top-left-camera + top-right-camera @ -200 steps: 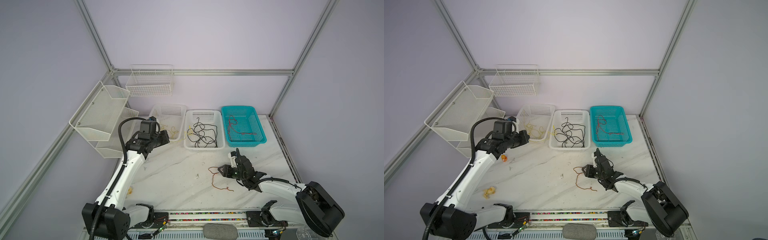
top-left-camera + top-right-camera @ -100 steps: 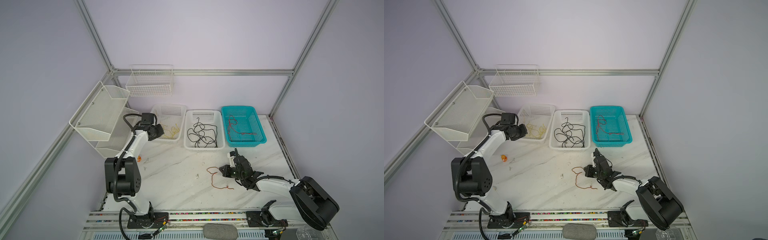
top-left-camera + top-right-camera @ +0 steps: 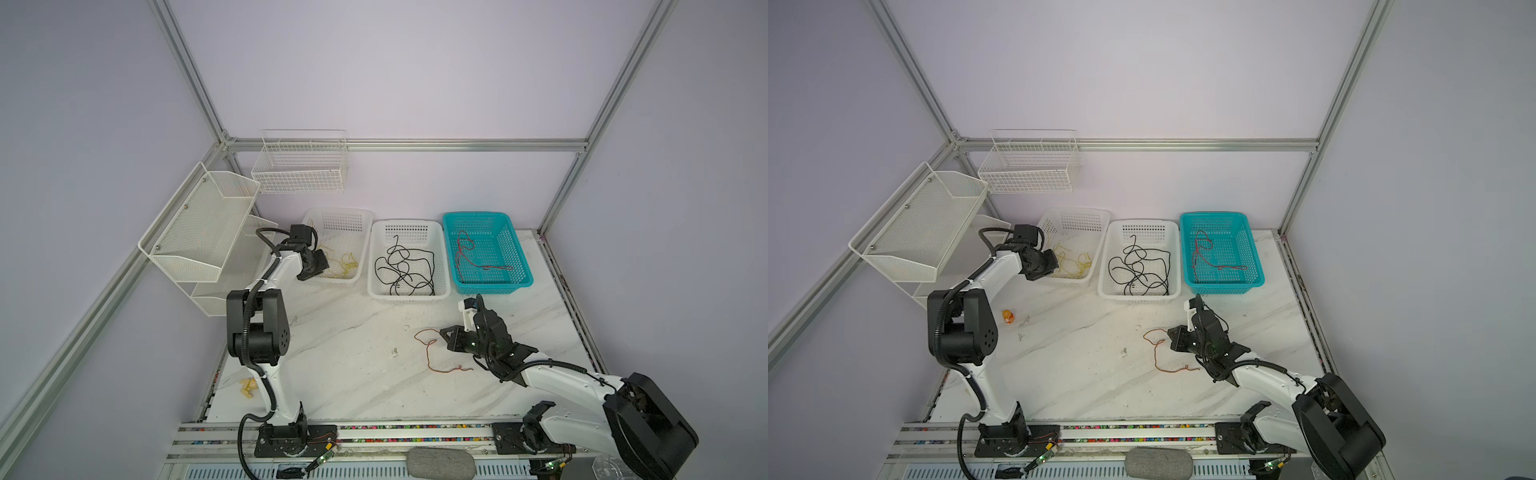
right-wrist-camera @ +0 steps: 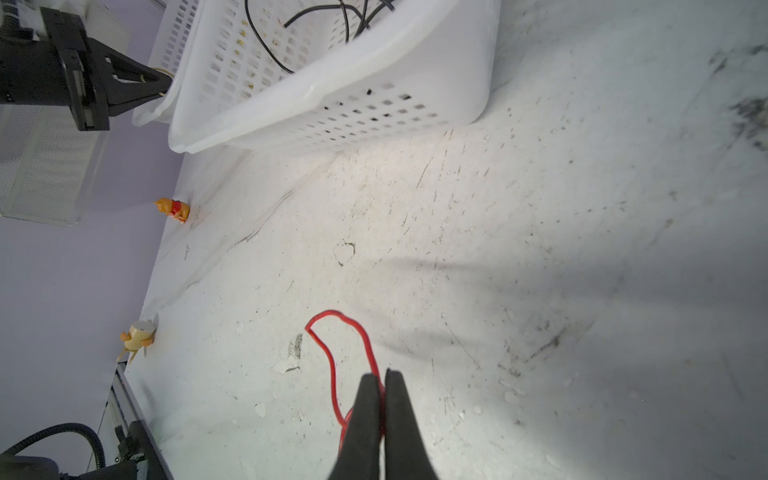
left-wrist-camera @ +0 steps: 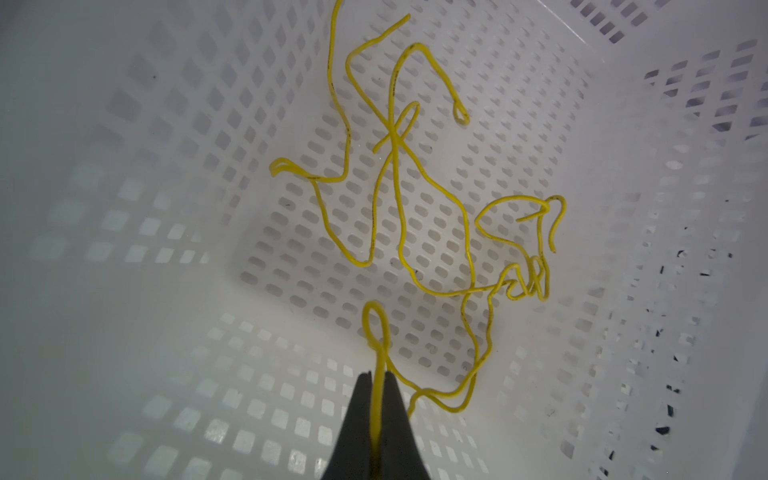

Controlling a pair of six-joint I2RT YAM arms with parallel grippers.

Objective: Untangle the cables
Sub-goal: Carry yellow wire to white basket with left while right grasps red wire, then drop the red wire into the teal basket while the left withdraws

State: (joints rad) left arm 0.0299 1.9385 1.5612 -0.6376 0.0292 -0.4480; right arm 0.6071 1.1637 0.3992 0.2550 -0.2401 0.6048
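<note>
My right gripper will next lift outward over the teal basket (image 3: 490,287) to let go of the red cable inside, because that basket, which has another red cable in it, is outward of my gripper.
My left gripper (image 5: 377,376) is shut on a looped end of a yellow cable (image 5: 467,232) that lies tangled on the floor of the left white basket (image 3: 337,212). In both top views the left gripper (image 3: 321,266) (image 3: 1052,264) sits at that basket's near left corner. My right gripper (image 4: 382,376) is shut on a red cable (image 4: 331,365) lying on the marble table. A top view shows the right gripper (image 3: 443,332) at the upper end of that red cable (image 3: 428,354). Black cables (image 3: 405,270) fill the middle white basket (image 3: 409,296). Another red cable (image 3: 469,258) lies in the teal basket (image 3: 490,287).
White wire shelves (image 3: 199,232) hang on the left wall beside the left arm. A small orange toy (image 3: 1007,316) and a pale yellow toy (image 3: 248,388) stand near the table's left edge. A grey pad (image 3: 440,463) rests on the front rail.
The right gripper's jaws closed on the red cable on the table. The left gripper moved across and down into the left basket with the yellow cable.
</note>
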